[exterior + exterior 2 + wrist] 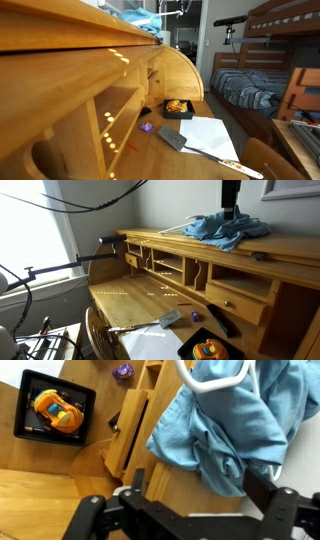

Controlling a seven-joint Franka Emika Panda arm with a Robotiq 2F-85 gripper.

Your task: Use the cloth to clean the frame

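Note:
My gripper moves outward and lowers onto the bunched fold of the blue cloth next, since that fold still lies ahead of my two open fingers in the wrist view.
A crumpled blue cloth (225,425) lies on the top shelf of the wooden desk and shows in both exterior views (225,227) (140,17). A thin white frame (215,382) pokes out from under it, also showing in an exterior view (175,226). My gripper (200,485) (231,200) is open and empty, with its two black fingers straddling the near edge of the cloth. In an exterior view it hangs just above the cloth.
On the desk surface below are a black tray with an orange toy car (25,425) (205,348), a small purple object (123,371), white paper (205,135) and a grey tool (170,318). A bunk bed (270,60) stands behind.

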